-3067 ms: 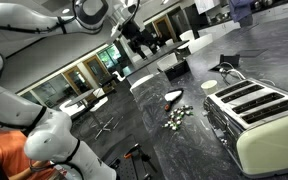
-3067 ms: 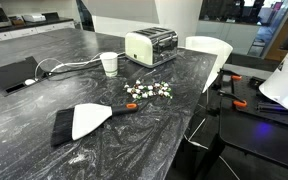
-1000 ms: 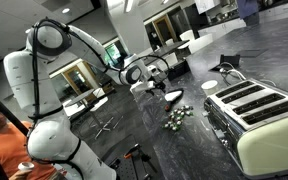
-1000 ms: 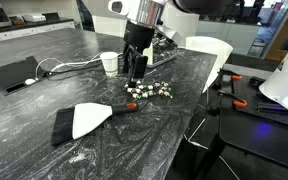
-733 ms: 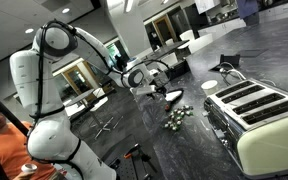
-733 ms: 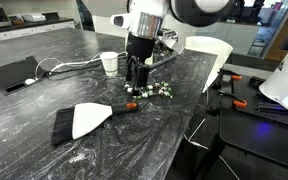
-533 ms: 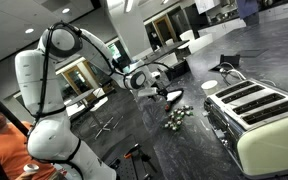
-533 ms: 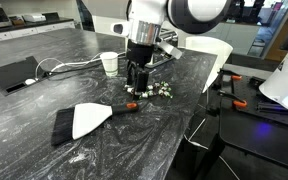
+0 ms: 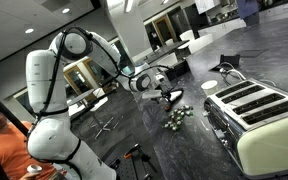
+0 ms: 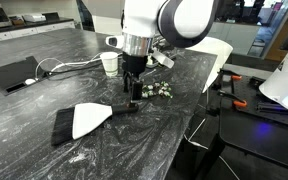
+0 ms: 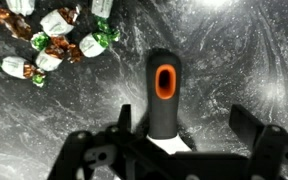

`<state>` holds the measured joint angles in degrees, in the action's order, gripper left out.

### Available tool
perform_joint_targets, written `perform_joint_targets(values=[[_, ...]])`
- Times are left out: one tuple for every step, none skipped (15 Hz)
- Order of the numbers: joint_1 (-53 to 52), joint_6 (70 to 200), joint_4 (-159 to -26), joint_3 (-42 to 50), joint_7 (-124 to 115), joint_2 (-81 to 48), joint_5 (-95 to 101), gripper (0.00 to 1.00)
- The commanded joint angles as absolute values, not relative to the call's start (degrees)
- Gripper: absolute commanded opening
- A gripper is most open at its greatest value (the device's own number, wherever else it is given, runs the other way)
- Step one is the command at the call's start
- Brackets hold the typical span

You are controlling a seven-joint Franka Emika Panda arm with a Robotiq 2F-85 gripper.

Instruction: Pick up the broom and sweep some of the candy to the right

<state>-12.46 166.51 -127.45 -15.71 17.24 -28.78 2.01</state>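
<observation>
My gripper will next lower its open fingers around the broom's dark handle and close across its sides, since it is below my gripper and already lined up between them.
The broom lies flat on the dark marble counter, whitish body, dark bristles at one end, dark handle with an orange hole toward the candy. In the wrist view its handle runs up between my open fingers. My gripper hangs low over the handle end, fingers apart, not closed on it. The candy is a cluster of small shiny wrapped pieces just beyond the handle; it also shows in the wrist view and in an exterior view. My gripper covers the broom there.
A cream toaster stands behind the candy; it is large in an exterior view. A white cup sits beside it. A black pad with cable lies at the counter's far side. A chair stands at the counter edge.
My gripper has come down from above the candy and shifted toward the broom handle. It now straddles the handle. Broom and candy have not moved.
</observation>
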Motion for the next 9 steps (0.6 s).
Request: perform_joint_targets(values=[[-13.0, 167.3, -124.7, -14.8, 14.7, -31.5, 4.0, 1.00], [-13.0, 167.3, -124.3, -14.7, 14.5, -32.1, 4.0, 1.00], [-13.0, 167.2, -123.7, -14.7, 14.2, -32.7, 4.2, 1.00], [-13.0, 167.1, -123.3, -14.8, 14.2, -33.2, 4.4, 1.00], [-13.2, 167.0, -122.8, -14.7, 14.1, -33.7, 4.7, 1.00], [-13.3, 166.9, -122.3, -14.7, 14.1, -34.1, 4.8, 1.00], [-13.4, 166.7, -122.0, -14.6, 14.0, -34.5, 5.0, 1.00], [-13.4, 166.6, -121.7, -14.7, 14.0, -34.8, 5.0, 1.00], [-13.5, 166.5, -121.4, -14.6, 14.0, -35.1, 5.1, 1.00]])
